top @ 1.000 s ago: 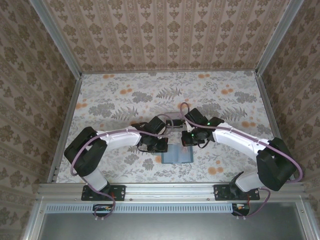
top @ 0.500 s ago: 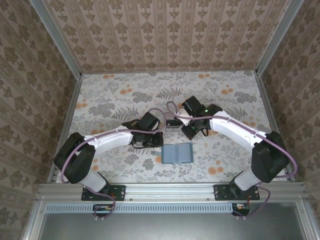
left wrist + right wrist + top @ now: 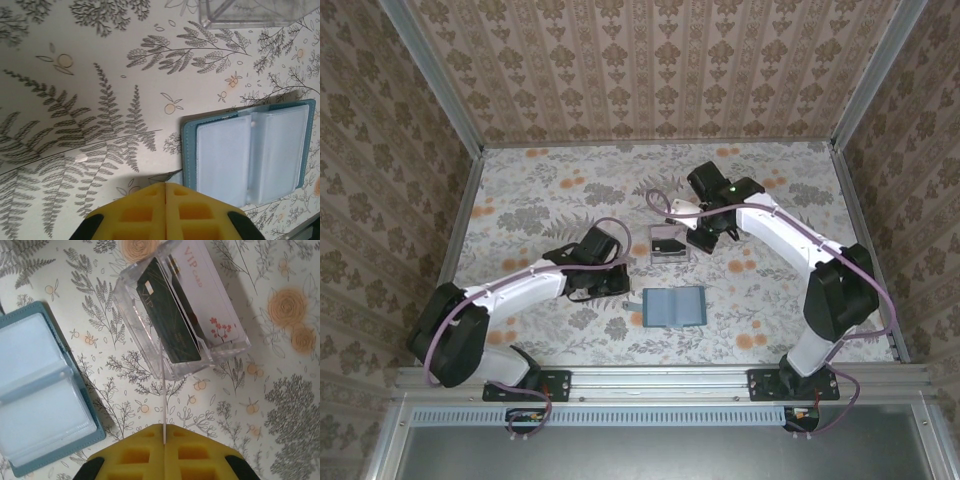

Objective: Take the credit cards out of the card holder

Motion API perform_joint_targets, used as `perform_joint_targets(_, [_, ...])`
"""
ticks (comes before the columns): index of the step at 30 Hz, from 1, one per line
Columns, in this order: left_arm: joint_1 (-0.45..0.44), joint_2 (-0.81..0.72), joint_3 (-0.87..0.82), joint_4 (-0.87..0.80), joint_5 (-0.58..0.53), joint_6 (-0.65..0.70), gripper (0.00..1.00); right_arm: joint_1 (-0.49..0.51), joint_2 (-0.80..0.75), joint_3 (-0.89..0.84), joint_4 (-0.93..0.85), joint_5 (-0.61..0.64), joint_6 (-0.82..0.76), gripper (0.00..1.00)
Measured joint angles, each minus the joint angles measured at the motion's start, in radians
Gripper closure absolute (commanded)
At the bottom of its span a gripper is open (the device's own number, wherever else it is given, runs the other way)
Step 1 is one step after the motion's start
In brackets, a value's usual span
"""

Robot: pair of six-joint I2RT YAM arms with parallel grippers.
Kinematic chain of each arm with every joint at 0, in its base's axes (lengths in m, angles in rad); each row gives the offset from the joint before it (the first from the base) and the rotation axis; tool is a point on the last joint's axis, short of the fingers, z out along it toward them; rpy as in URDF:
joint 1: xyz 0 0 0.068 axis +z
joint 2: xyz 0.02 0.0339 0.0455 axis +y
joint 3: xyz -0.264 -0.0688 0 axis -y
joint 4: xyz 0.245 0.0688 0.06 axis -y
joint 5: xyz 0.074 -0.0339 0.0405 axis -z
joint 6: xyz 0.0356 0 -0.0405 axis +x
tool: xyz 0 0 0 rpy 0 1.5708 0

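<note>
The robot's right gripper needs to swing and turn outward next, then go down onto the VIP card's section (image 3: pixel 206 297) and let go there, because the edge-on card points at an angle to the clear tray (image 3: pixel 225 352).
The teal card holder (image 3: pixel 673 307) lies open on the table, its clear sleeves facing up (image 3: pixel 250 150) (image 3: pixel 40 395). My right gripper (image 3: pixel 164 427) (image 3: pixel 702 238) is shut on a thin pale credit card (image 3: pixel 163 400) seen edge-on, its far end by the near corner of the clear tray (image 3: pixel 225 352). A black card (image 3: pixel 170 315) and a pinkish-white VIP card (image 3: pixel 210 295) stand in that tray. My left gripper (image 3: pixel 165 185) (image 3: pixel 618 288) is shut just left of the holder's near corner, with nothing visible between its pads.
The clear tray (image 3: pixel 668 243) (image 3: pixel 250 12) stands just behind the holder. Patterned walls with metal rails (image 3: pixel 450 240) enclose the flowered table on three sides. Open tabletop lies to the left (image 3: pixel 520 215) and right (image 3: pixel 790 270).
Both arms have drawn away from the holder. The right gripper moved back and up toward the tray, carrying the card. The left gripper slid back to the left.
</note>
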State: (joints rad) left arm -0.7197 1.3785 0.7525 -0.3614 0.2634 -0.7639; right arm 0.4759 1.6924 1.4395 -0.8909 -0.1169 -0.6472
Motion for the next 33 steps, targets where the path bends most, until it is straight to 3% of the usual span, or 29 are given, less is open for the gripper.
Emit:
perform_joint_targets(17, [0.083,-0.081,-0.060,-0.022,-0.002,0.000,0.92,-0.040,0.299,0.375,-0.185,-0.024,-0.211,0.98])
perform_joint_targets(33, [0.103,-0.088,-0.072,-0.039,0.002,0.001,0.92,-0.002,0.501,0.663,-0.347,-0.060,-0.275,0.97])
